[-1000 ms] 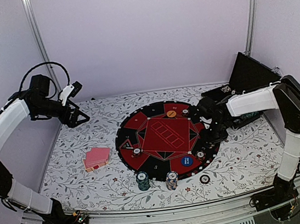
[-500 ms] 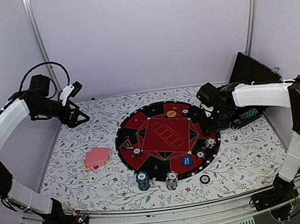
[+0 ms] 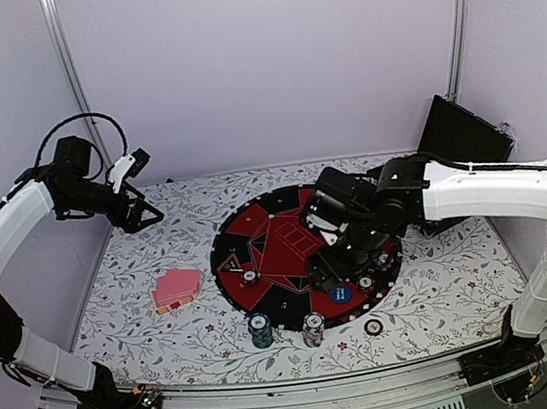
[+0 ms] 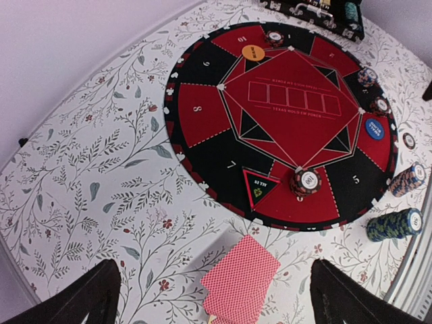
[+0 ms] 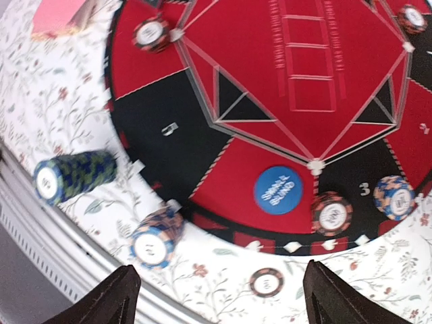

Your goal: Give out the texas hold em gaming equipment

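Observation:
My right gripper will next move down and back onto the blue chip stack's top (image 3: pixel 312 321) (image 5: pixel 150 247), because the blue chip stack is below my gripper and nearer the metal bar.
Pink-red-backed playing cards (image 3: pixel 177 289) lie stacked on the table left of the round mat (image 3: pixel 278 226); the left wrist view shows them (image 4: pixel 241 279) too. A green chip stack (image 3: pixel 261 329) and a blue chip stack (image 3: pixel 314 328) stand at the mat's front edge, with a single chip (image 3: pixel 372 328) beside them. A blue disc (image 5: pixel 278 190), a dark red chip (image 5: pixel 331 214) and a blue chip (image 5: pixel 393 196) lie on the mat. An orange disc (image 4: pixel 252 51) lies at its far side. My right gripper (image 5: pixel 219 297) is open and empty above the mat's front. My left gripper (image 3: pixel 144 216) is open and empty, high at the far left.
A black hinged case (image 3: pixel 456 135) stands open at the back right. Another chip (image 4: pixel 305 181) lies on the mat's left part. A metal rail (image 3: pixel 310 401) runs along the table's near edge. Walls close in the left, back and right sides.
My right arm has swung left from the mat's right edge, near the case, to above the mat's front part. The left arm has not moved.

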`<state>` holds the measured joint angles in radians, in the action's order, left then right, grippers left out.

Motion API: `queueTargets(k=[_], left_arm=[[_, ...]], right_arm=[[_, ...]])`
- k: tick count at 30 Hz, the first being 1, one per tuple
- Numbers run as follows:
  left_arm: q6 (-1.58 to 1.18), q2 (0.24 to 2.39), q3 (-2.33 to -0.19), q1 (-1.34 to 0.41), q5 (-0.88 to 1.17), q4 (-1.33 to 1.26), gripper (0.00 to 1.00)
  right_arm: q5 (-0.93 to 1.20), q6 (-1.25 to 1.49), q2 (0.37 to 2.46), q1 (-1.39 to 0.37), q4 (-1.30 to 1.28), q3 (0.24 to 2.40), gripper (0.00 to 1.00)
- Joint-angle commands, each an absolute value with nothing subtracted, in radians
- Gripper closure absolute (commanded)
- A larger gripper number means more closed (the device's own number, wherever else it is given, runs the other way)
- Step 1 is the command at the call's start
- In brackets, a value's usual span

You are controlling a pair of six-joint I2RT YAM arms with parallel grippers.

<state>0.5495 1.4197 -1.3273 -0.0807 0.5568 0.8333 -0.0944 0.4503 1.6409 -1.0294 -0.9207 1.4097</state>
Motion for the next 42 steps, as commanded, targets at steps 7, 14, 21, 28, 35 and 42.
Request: queueTargets(k=[7,14,21,28,35,42], left_arm=[[0.551,1.416,-1.353,-0.092,0.570,0.846,0.00],[0.554,1.414,-1.359,-0.091,0.567,0.851,0.00],[0.557,1.417,-1.362,-0.092,0.564,0.853,0.00],[0.556,1.420,-1.362,-0.092,0.563,0.852,0.00],[0.558,1.419,-1.361,-0.092,0.559,0.851,0.00],[0.560,1.414,-1.361,-0.092,0.555,0.855,0.00]], right_arm=[[0.049,0.467,1.779,-1.159,-0.943,1.460,0.11],[0.092,0.431,1.840,-1.162,-0.902,1.467,0.10],[0.106,0.404,1.895,-1.162,-0.887,1.477,0.10],[0.103,0.393,1.937,-1.162,-0.874,1.493,0.14],[0.095,0.388,1.960,-1.162,-0.862,1.490,0.20],[0.082,0.388,1.973,-1.162,-0.851,1.480,0.25]])
